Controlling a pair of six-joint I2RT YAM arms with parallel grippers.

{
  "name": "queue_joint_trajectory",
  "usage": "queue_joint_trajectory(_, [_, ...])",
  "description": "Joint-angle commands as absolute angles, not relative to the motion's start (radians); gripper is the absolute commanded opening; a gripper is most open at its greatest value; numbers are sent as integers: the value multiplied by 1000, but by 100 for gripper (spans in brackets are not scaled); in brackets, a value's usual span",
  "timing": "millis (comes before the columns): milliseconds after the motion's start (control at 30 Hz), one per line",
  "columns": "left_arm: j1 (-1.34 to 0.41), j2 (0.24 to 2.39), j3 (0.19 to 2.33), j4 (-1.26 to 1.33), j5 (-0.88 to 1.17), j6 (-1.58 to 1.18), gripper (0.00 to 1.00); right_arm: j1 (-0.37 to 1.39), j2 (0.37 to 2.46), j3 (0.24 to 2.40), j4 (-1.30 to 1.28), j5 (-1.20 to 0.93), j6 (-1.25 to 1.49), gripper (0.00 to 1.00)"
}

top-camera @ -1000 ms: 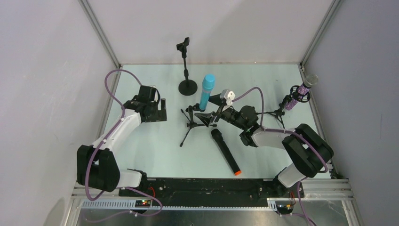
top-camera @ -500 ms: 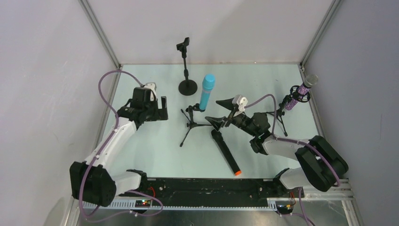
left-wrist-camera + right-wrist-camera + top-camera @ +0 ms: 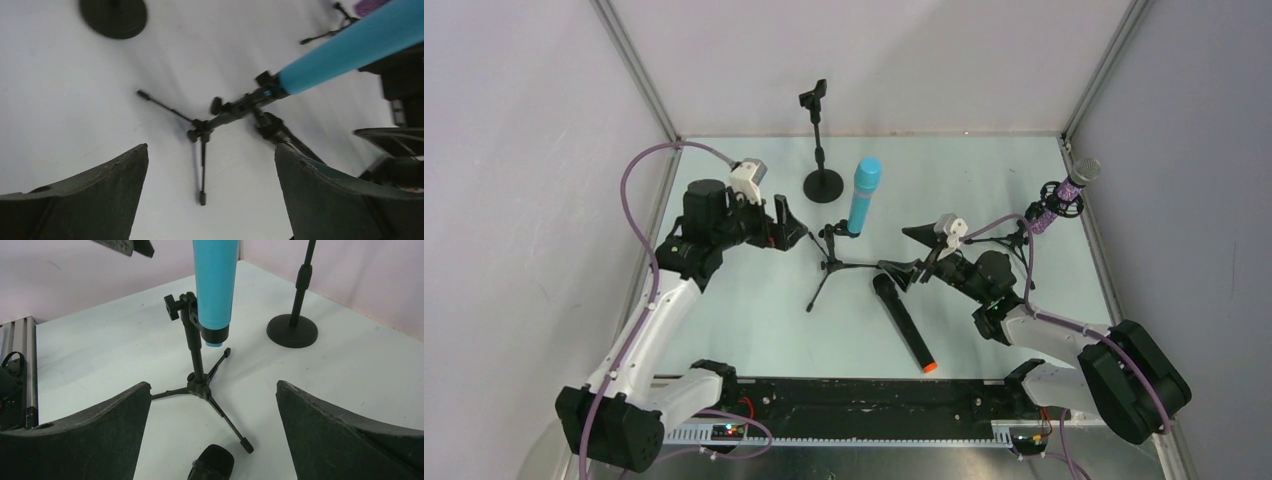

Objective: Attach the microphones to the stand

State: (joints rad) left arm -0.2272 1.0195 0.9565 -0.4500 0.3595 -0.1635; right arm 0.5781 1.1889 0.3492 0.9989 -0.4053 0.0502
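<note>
The small black tripod's swivel joint sticks out clear of the cyan-blue microphone (image 3: 862, 195), so I need to turn my left gripper and move it to the right in the top view onto that joint.
The cyan-blue microphone (image 3: 862, 195) sits clipped on a small black tripod stand (image 3: 832, 262) in the table's middle; it shows too in the left wrist view (image 3: 350, 47) and the right wrist view (image 3: 215, 285). The glittery purple microphone (image 3: 1064, 195) sits on a tripod at the right edge. The black microphone with an orange end (image 3: 904, 322) lies flat on the table; its head (image 3: 212, 465) shows low in the right wrist view. A tall round-base stand (image 3: 821, 150) at the back holds nothing. My left gripper (image 3: 784, 222) is open left of the tripod. My right gripper (image 3: 909, 255) is open above the black microphone's head.
The enclosure walls and aluminium frame posts (image 3: 639, 75) bound the pale table on three sides. A black rail (image 3: 854, 395) with the arm bases runs along the near edge. Purple cables loop over both arms.
My left gripper has swung right and up toward the tripod stand. My right gripper has pulled back right and down, away from the cyan-blue microphone, which stays on its stand.
</note>
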Motion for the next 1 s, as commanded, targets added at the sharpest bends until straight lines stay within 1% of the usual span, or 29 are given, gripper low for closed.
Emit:
queue_joint_trajectory(0, [-246,1066,1027,-353,594,-126,100,574,1160,331,991,-404,41,99])
queue_joint_trajectory(67, [-260,1093,1034,-350,625,-98,100,574,1154,326,991,-401,44,100])
queue_joint_trajectory(167, [-309,1122,1036,-349,617,-28,100,574,1143,321,989,-397,44,100])
queue_joint_trajectory(333, [-413,1117,1026,-332,559,213,100,573,1127,312,971,-390,34,99])
queue_joint_trajectory(500, [-435,1094,991,-277,620,405,100,569,1109,297,960,-388,32,99])
queue_joint_trajectory(733, [-435,1133,991,-225,601,439,100,567,1093,281,950,-389,33,99])
queue_joint_trajectory(967, [-434,1185,934,-103,513,398,100,562,1087,279,941,-392,33,99])
